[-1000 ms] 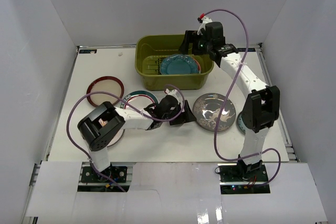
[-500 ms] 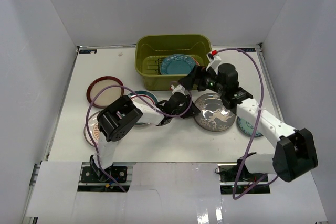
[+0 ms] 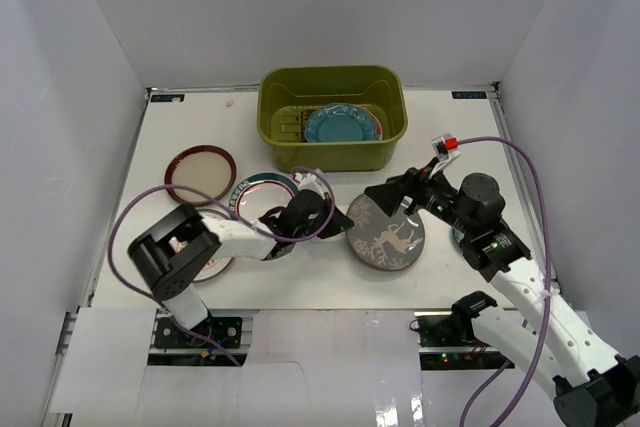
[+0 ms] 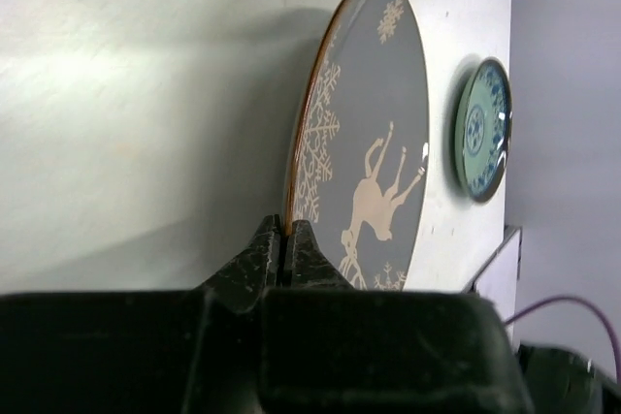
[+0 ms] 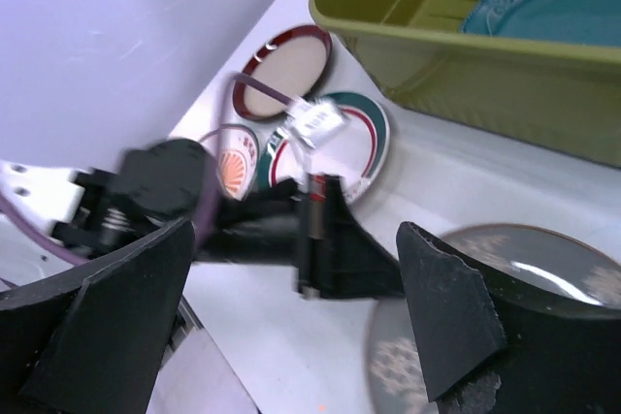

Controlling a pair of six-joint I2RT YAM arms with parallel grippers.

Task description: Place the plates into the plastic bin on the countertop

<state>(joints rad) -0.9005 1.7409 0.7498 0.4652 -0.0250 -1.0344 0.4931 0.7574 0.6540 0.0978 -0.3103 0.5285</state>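
My left gripper already holds the plate's opposite side. My right gripper should next move back from the grey plate's far edge and close on the grey plate's free rim (image 3: 422, 235).
My left gripper (image 3: 343, 223) (image 4: 287, 239) is shut on the left rim of the grey plate (image 3: 386, 237) (image 4: 374, 143), which bears a pale deer pattern and is lifted, tilted, off the countertop (image 3: 300, 272). My right gripper (image 3: 392, 195) (image 5: 291, 307) hangs open well above that plate, holding nothing. The olive plastic bin (image 3: 288, 152) (image 5: 456, 41) stands at the back with a scalloped teal plate (image 3: 338, 125) (image 5: 553, 7) inside. A maroon-rimmed plate (image 3: 200, 175), a teal-rimmed white plate (image 3: 262, 190) and an orange-sunburst plate (image 5: 231, 167) lie at the left.
A small light-blue plate (image 4: 482, 130) rests on the countertop right of the grey one, mostly hidden under my right arm in the top view. White walls close in the left, back and right sides. Purple cables loop over both arms.
My left gripper has shut on the grey plate's rim and drawn the plate nearer and leftward. The right arm swung from over the bin down to above the grey plate.
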